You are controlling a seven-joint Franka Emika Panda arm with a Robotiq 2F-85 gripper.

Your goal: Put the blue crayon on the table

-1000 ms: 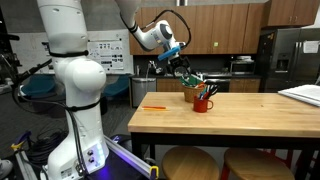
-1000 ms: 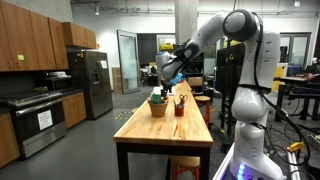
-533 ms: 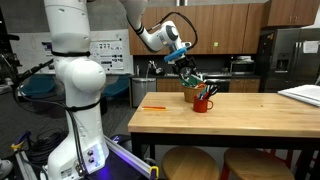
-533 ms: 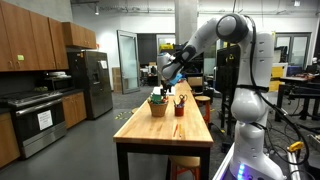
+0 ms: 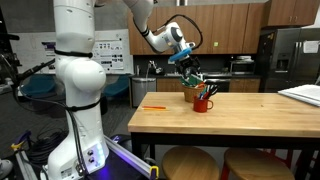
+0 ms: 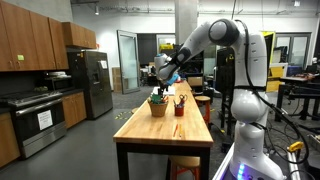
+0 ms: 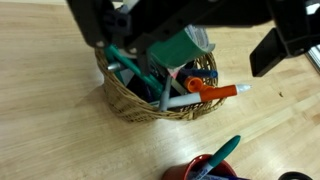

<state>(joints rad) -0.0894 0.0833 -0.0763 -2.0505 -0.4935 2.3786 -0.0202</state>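
I should lower the open fingers of my gripper into the basket around the thin blue piece next and close them, since the piece lies below my gripper beside the orange marker.
A wicker basket holds several markers and crayons. A short blue crayon lies in it, partly under a big green piece and beside an orange marker. My gripper hangs just above the basket, jaws wide apart and empty. In both exterior views the gripper is over the basket, which stands on the light wooden table. The crayon is too small to make out in those views.
A red cup with a teal marker stands right next to the basket. An orange stick lies on the table near its edge. Stools stand under the table. A kitchen counter, cabinets and a fridge are behind.
The gripper has shifted slightly sideways, closer over the basket. Nothing on the table has moved.
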